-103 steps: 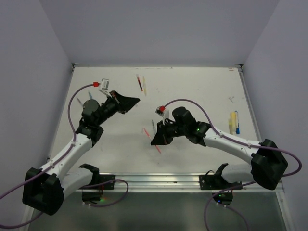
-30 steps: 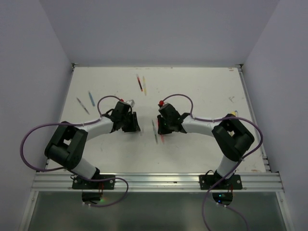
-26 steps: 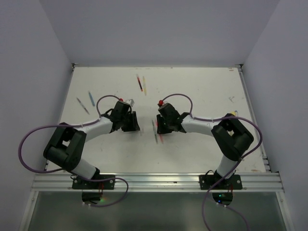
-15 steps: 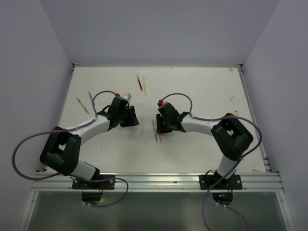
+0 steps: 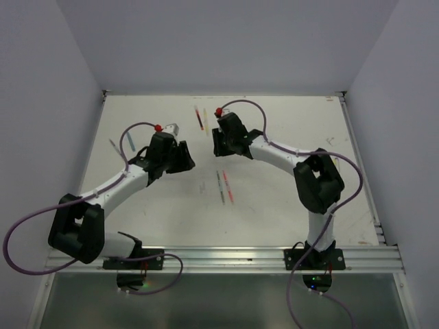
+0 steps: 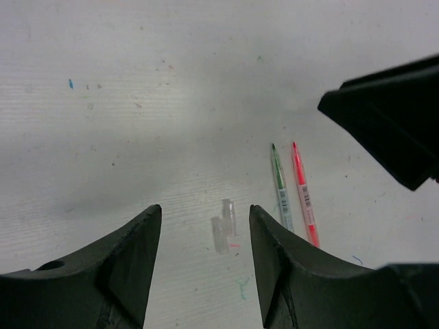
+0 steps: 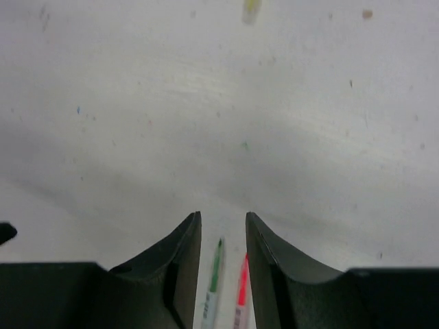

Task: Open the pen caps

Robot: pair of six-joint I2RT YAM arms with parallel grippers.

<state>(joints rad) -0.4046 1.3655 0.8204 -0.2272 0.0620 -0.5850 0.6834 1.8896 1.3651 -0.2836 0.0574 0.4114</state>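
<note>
The near end of the yellow pen (image 5: 207, 132) (image 7: 250, 14) reaches past the dark red pen beside it, so my right gripper moves outward and down onto it next.
Two small clear pen caps (image 6: 224, 226) lie side by side on the white table, also visible as a faint pair (image 5: 203, 185) from above. Just right of them lie a green pen (image 6: 280, 188) and a red pen (image 6: 302, 195), parallel, with bare tips. My left gripper (image 6: 204, 212) hovers open above the caps and holds nothing; from above it (image 5: 186, 162) is left of the pens. My right gripper (image 7: 223, 218) is narrowly open and empty, with the green pen (image 7: 214, 274) and red pen (image 7: 241, 288) showing on the table below its gap. From above it (image 5: 217, 149) is behind the pens.
A dark red pen (image 5: 199, 118) and a yellow pen (image 5: 206, 122) lie near the back of the table. A grey pen (image 5: 113, 146) lies at the left edge. The right gripper's black body (image 6: 391, 116) fills the left wrist view's upper right.
Both grippers have drawn back from the green and red pens, the left up and leftward, the right toward the back. Both sets of jaws have widened. The pens stay on the table.
</note>
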